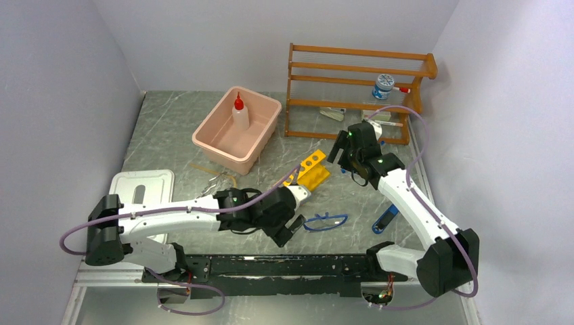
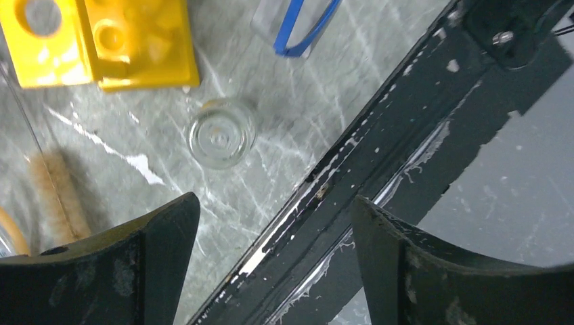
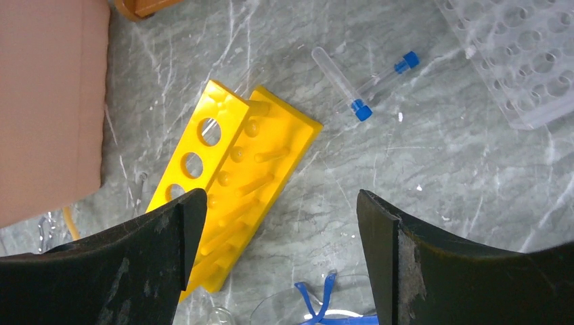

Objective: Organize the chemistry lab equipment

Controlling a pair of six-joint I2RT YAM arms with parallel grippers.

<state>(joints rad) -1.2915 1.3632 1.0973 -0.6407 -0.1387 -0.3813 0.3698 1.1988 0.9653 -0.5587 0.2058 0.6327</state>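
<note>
Next, my left gripper moves down and outward around the sides of the tiny clear beaker (image 2: 221,132), where bare tabletop leaves room for the fingers.
The yellow holed rack (image 1: 310,169) stands upright mid-table; it also shows in the right wrist view (image 3: 237,162) and the left wrist view (image 2: 101,40). My left gripper (image 1: 288,231) is open and empty above the table's near edge (image 2: 274,210), close to the tiny clear beaker (image 2: 221,132) and the blue-framed goggles (image 1: 326,221). My right gripper (image 1: 342,154) is open and empty over the rack's right side (image 3: 281,203). Two blue-capped tubes (image 3: 342,84) lie beyond it. The red-capped squeeze bottle (image 1: 238,112) stands in the pink tub (image 1: 216,145). The tan tubing (image 1: 203,168) and metal tongs (image 1: 218,179) lie left of the rack.
The wooden shelf rack (image 1: 355,68) stands at the back right with small items on it. A white lid (image 1: 141,186) lies at the left. A clear holed tray (image 3: 521,61) and a blue item (image 1: 384,219) lie at the right. A black rail (image 2: 379,156) runs along the near edge.
</note>
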